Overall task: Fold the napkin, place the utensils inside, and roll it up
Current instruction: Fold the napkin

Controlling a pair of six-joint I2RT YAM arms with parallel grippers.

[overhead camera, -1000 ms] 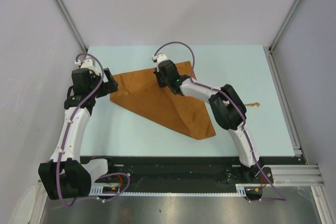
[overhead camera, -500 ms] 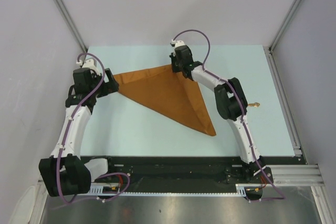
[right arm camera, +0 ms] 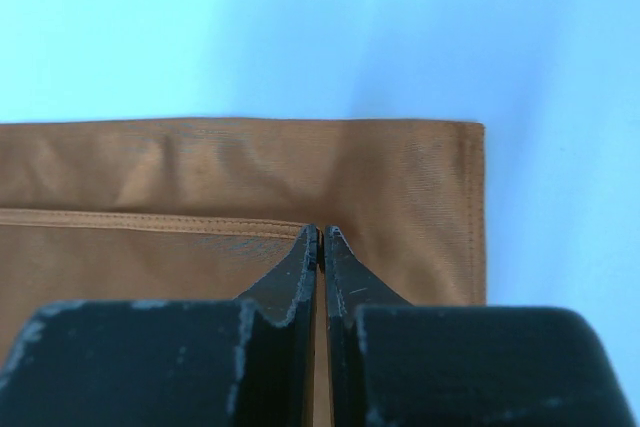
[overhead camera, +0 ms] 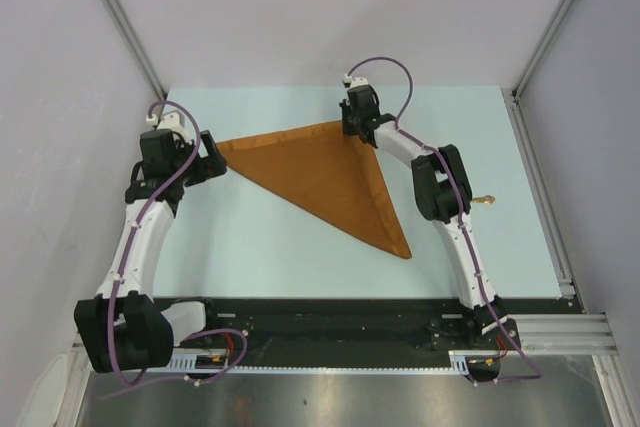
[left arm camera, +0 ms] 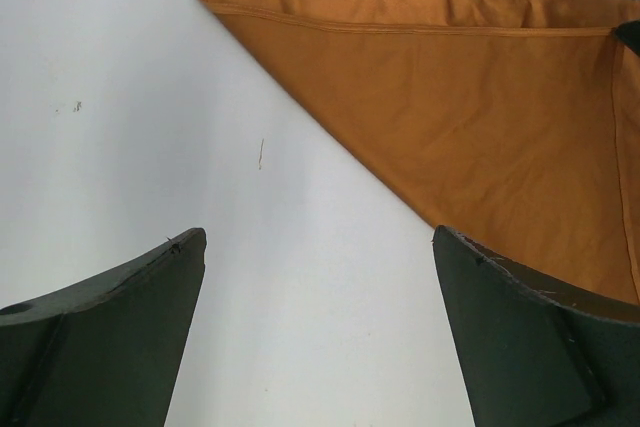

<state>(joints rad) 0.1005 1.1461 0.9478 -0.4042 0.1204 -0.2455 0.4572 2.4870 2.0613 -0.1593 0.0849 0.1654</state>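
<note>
My right gripper goes outward and toward the right in its wrist view next, still holding the napkin's upper corner, as the lower layer's corner lies that way past its fingers.
The rust-orange napkin lies on the pale blue table as a triangle, with its long edge along the near left side. My right gripper is at the napkin's far right corner. In the right wrist view the gripper is shut on the upper layer of the napkin, whose hem ends at the tips. My left gripper stands open just left of the napkin's left corner. The left wrist view shows that gripper over bare table, with the napkin beyond it. A gold fork pokes out behind the right arm.
The table is bounded by grey walls at the back and both sides. A metal rail runs along its right edge. The black base strip with both arm mounts lies along the near edge.
My right gripper has carried the napkin's corner from mid-cloth to the far right, flattening the cloth into a clean triangle. The left arm has barely moved.
</note>
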